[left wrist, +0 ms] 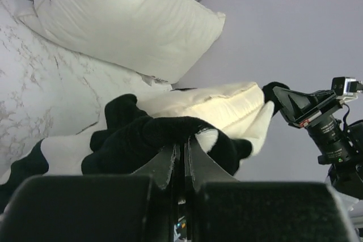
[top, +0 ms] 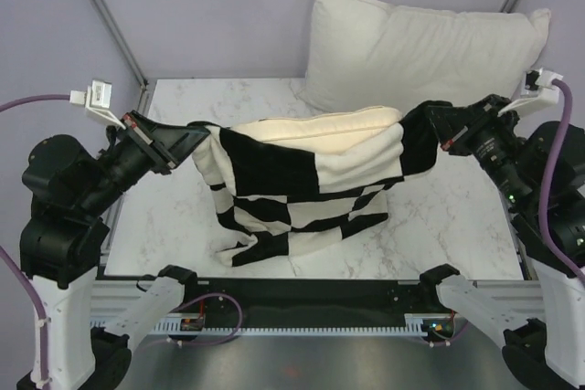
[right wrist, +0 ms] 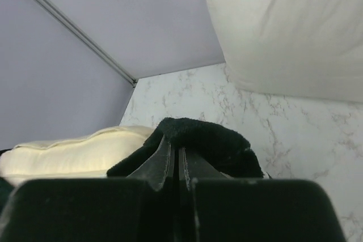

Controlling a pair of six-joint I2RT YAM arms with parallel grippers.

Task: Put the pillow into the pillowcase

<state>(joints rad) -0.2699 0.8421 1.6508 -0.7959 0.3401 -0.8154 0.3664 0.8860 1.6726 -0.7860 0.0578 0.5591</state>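
My left gripper holds the pillowcase's corner and should go up, since the pillowcase still hangs in folds. Then it should come down to let go of the pillowcase's corner over the far marble, which is below and outward.
The checkerboard pillowcase [top: 302, 194] hangs over the table, held up at its two top corners with its mouth upward. The cream pillow [top: 320, 127] sits inside it, its upper edge showing above the opening; it also shows in the left wrist view [left wrist: 218, 106] and the right wrist view [right wrist: 74, 154]. My left gripper [top: 187, 142] is shut on the pillowcase's left corner [left wrist: 164, 134]. My right gripper [top: 430, 121] is shut on the right corner [right wrist: 198, 137]. The case's lower part rests crumpled on the table.
A larger puffy white pillow [top: 420, 47] leans against the back wall behind the case. The marble table [top: 448, 226] has a metal rail along its near edge [top: 302, 294]. Frame poles stand at the back corners.
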